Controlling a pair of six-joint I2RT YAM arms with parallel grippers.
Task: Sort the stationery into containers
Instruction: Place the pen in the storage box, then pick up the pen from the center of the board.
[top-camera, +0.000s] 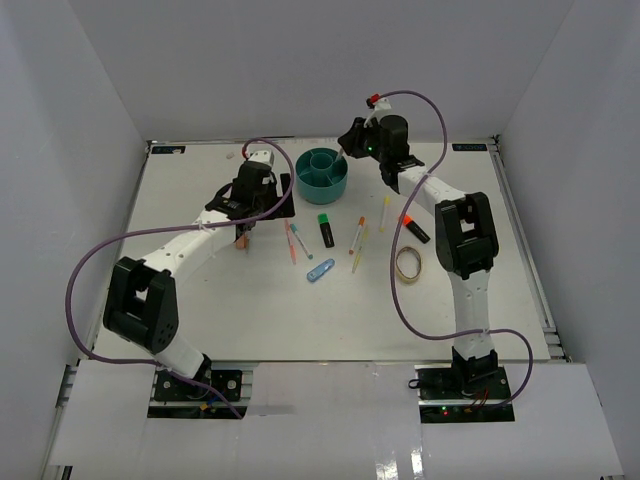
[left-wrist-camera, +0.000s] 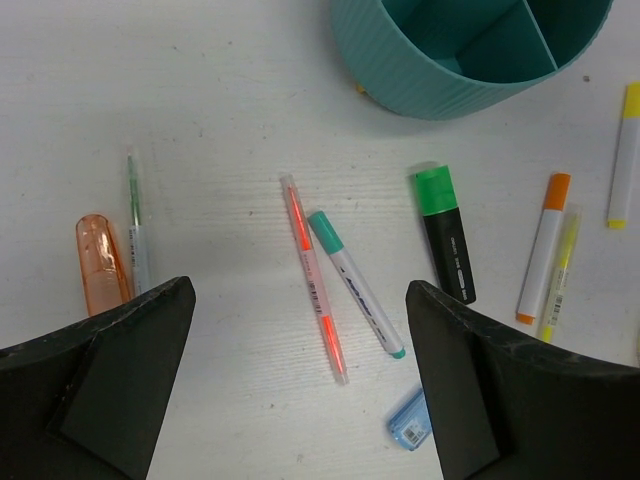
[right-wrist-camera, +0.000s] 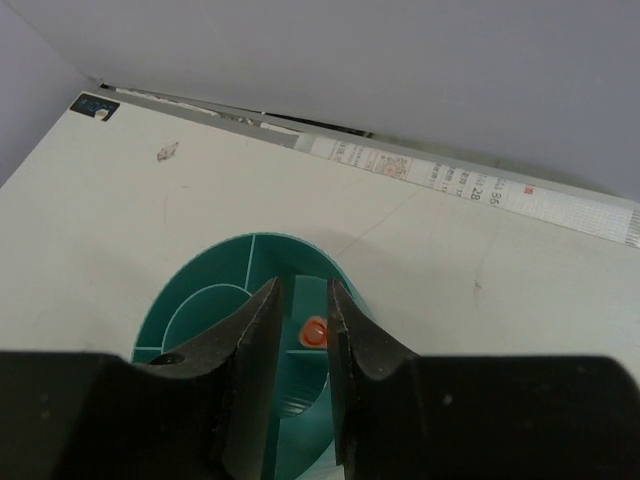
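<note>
I will next move my left gripper down and back onto the teal-capped pen's white body (top-camera: 304, 246) (left-wrist-camera: 371, 306), because it is below that gripper's fingers and to their right in the top view.
The round teal organizer (top-camera: 322, 192) stands at the back middle of the table. My right gripper (top-camera: 345, 150) hangs over it; in the right wrist view its jaws (right-wrist-camera: 304, 290) stand a little apart, and an orange-tipped item (right-wrist-camera: 314, 333) stands in a compartment (right-wrist-camera: 250, 240) below the gap, beside one finger. My left gripper (left-wrist-camera: 298, 290) is wide open, empty, above a pink-orange pen (left-wrist-camera: 315, 275) and a teal-capped pen (left-wrist-camera: 355, 283). Near them lie a green-capped highlighter (left-wrist-camera: 445, 235), a light-blue clip (left-wrist-camera: 410, 420), a thin green pen (left-wrist-camera: 135, 230) and an orange translucent piece (left-wrist-camera: 100, 262).
Right of the green highlighter (top-camera: 326, 230) lie an orange-and-white marker (top-camera: 357, 235), a yellow pen (top-camera: 385, 212), an orange-capped highlighter (top-camera: 415, 228) and a beige tape ring (top-camera: 396, 264). White walls enclose the table on three sides. Purple cables loop from both arms.
</note>
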